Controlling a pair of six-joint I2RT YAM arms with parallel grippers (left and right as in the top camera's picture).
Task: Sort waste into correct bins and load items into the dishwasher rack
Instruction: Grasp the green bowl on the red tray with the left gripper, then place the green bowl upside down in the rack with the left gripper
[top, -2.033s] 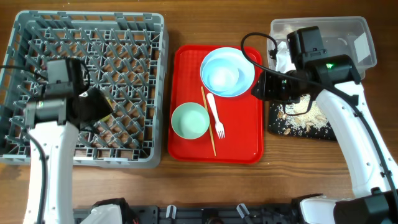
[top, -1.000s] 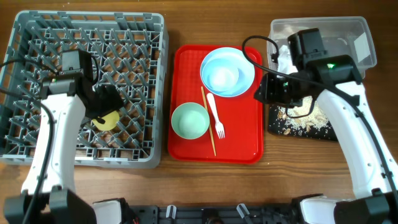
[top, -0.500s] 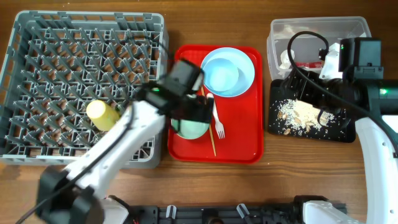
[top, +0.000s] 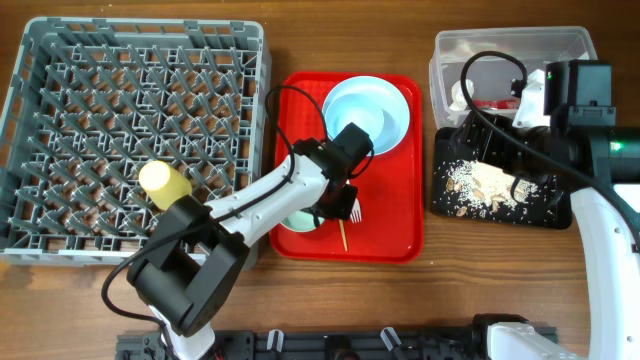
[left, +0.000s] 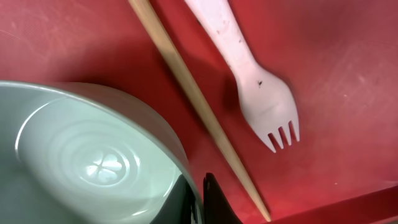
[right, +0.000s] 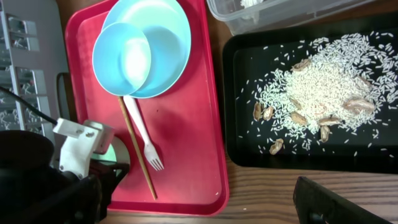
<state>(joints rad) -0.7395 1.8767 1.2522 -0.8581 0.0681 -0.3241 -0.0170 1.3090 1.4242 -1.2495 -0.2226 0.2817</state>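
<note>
I will next lift the green bowl with my left gripper, move it to the left in the overhead view to the empty rack wires beyond the yellow cup, lower it and release it.
My left gripper (left: 200, 199) is shut on the near rim of the pale green bowl (left: 93, 155), one finger inside and one outside. In the overhead view that gripper (top: 325, 205) covers most of the green bowl (top: 298, 220) on the red tray. Just right of the bowl lie a wooden chopstick (left: 193, 93) and the white fork (left: 261, 99). A blue bowl (top: 358, 122) sits on the plate (top: 392, 100) at the tray's back. The yellow cup (top: 165, 183) lies in the grey rack (top: 140, 28). My right gripper (right: 193, 208) hangs open above the black tray's left end, holding nothing.
The red serving tray (top: 390, 230) stands between the rack and the bins. The black tray (top: 545, 215) holds scattered rice (right: 323, 81) and brown bits. Behind it, the clear tub (top: 520, 45) contains a white napkin (top: 460, 95) and a red packet (top: 495, 102).
My left arm left the yellow cup in the rack, swung right to the red tray, and shut on the green bowl's rim. The right arm drew back rightward and opened.
</note>
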